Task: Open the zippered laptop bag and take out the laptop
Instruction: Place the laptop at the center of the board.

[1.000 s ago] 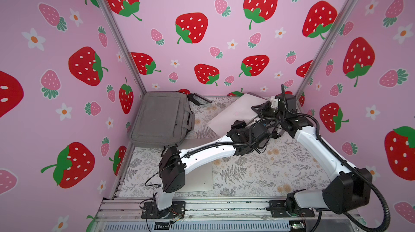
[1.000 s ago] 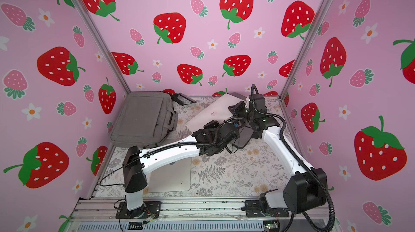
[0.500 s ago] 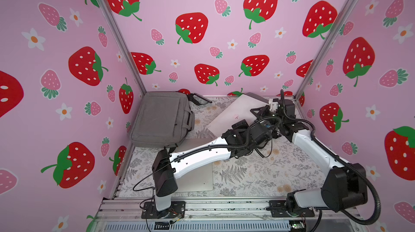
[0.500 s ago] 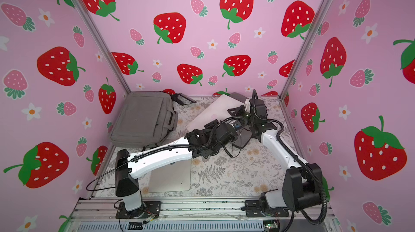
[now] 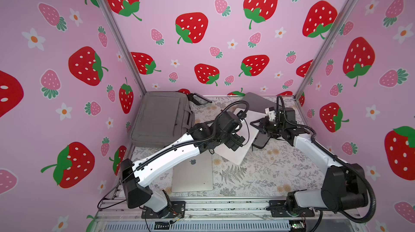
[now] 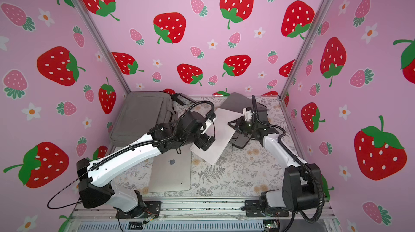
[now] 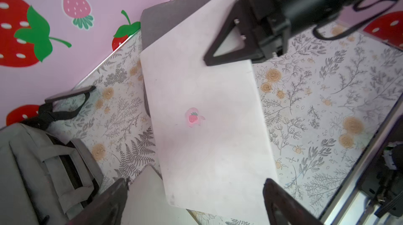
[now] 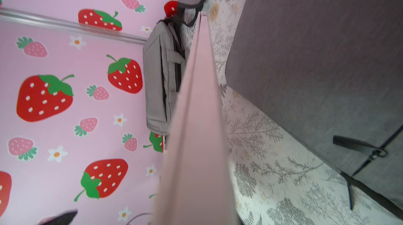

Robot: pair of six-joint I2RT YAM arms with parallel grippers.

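The right gripper draws back and down next to release the pale laptop, as the bare tabletop [image 5: 233, 177] beside the silver laptop lies behind and below the gripper.
A pale pink-white laptop [image 5: 235, 152] [image 7: 207, 125] lies tilted out in the open, and I see it edge-on in the right wrist view [image 8: 196, 115]. My right gripper [image 5: 258, 127] [image 7: 237, 41] is shut on its far edge. My left gripper [image 5: 235, 144] [image 7: 196, 202] hovers open over its near corner, the fingers [image 7: 281, 204] wide apart and touching nothing. The dark grey zippered laptop bag [image 5: 258, 104] [image 8: 316, 60] lies flat at the back right behind the laptop, with its zipper pull [image 8: 359, 145] showing.
A lighter grey handled bag [image 5: 161, 118] [image 7: 32, 169] leans in the back left corner. A silver laptop [image 5: 193, 174] lies flat at the front under my left arm, its corner [image 7: 148, 191] next to the pale laptop. Pink walls close off three sides.
My left gripper has opened and let go of the pale laptop. The laptop has come forward, away from the dark bag, with the right gripper still gripping it.
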